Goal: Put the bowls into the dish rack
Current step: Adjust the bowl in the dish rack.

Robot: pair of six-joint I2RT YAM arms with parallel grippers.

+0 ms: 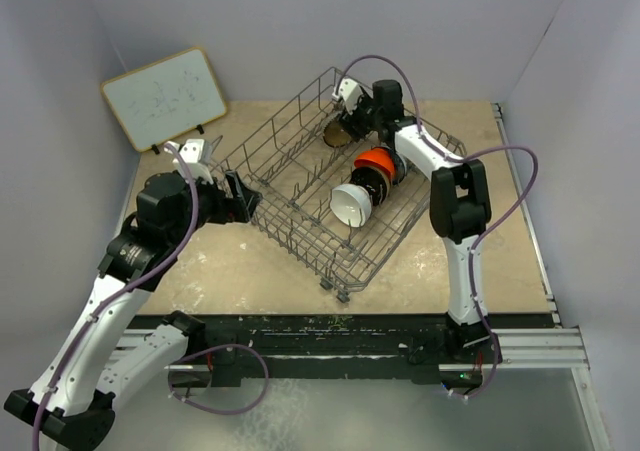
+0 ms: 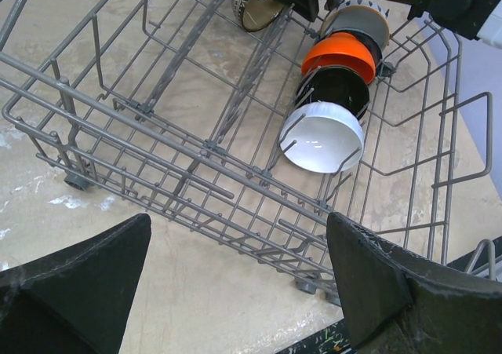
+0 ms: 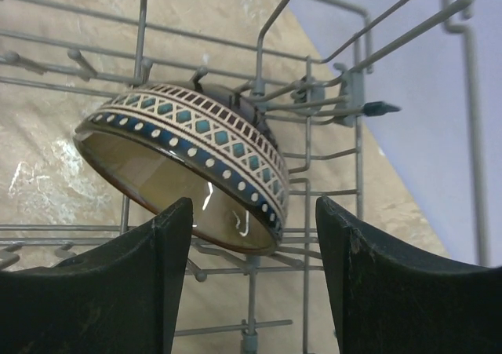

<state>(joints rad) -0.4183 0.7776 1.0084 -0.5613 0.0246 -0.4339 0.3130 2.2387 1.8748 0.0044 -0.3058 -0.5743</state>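
The patterned bowl's lower rim (image 1: 347,136) (image 3: 267,240) already lies in the gap between my right gripper's fingers, so I need to ease the gripper onto it next and close them.
The grey wire dish rack (image 1: 290,186) stands mid-table. In it a white bowl (image 1: 350,204), a glossy black bowl (image 1: 371,183) and an orange-red bowl (image 1: 374,158) stand on edge in a row, with a grey bowl (image 2: 358,20) partly hidden behind them. The blue-and-white patterned bowl (image 3: 188,154) leans on tines at the far end. My right gripper (image 3: 255,275) is open, its fingers either side of that bowl's lower rim without touching it. My left gripper (image 2: 239,283) is open and empty over the table by the rack's left edge. I see a grey bowl behind the orange-red one.
A white board (image 1: 165,96) leans at the back left corner. The rack's upright tines and wall (image 2: 157,134) stand right in front of my left gripper. The table's right edge (image 1: 535,241) runs beside the right arm.
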